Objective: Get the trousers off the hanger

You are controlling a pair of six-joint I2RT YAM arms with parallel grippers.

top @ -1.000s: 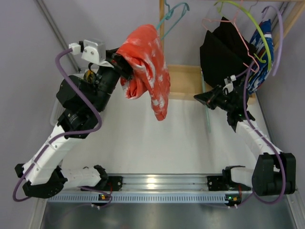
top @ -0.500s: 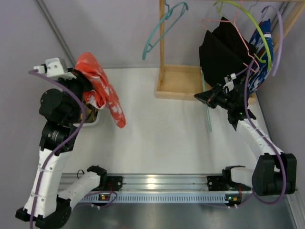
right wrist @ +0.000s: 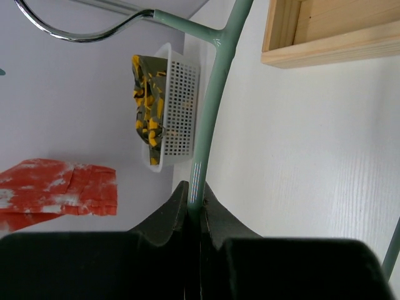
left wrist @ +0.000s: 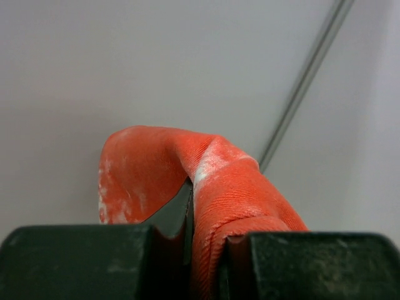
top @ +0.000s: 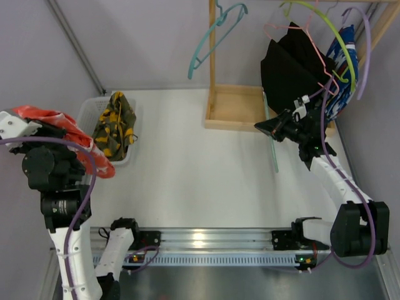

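Note:
The left gripper moves outward over the basket next, then lowers to release the fold inside, as the red-orange trousers hang beside the white basket (top: 86, 111).
My left gripper (left wrist: 189, 240) is shut on a fold of the red-orange trousers (left wrist: 231, 187). It holds them at the far left, left of the basket, and they hang down from the gripper. The camouflage trousers (top: 115, 125) lie in the white basket (top: 86, 111). The black trousers (top: 287, 69) hang on a pink hanger (top: 312, 44) at the back right. My right gripper (right wrist: 195, 200) is shut on the bar of a bare pale green hanger (right wrist: 212, 94), which also shows in the top view (top: 273, 150) beside the rack.
A wooden rack with a box base (top: 234, 109) stands at the back centre. An empty teal hanger (top: 215, 31) hangs on it. A blue garment (top: 344, 69) and several more hangers hang at the far right. A grey wall lies behind.
My left arm has swung left and toward the near side with the red-orange trousers, away from the rack and past the basket. The camouflage trousers now show. The right arm has not moved.

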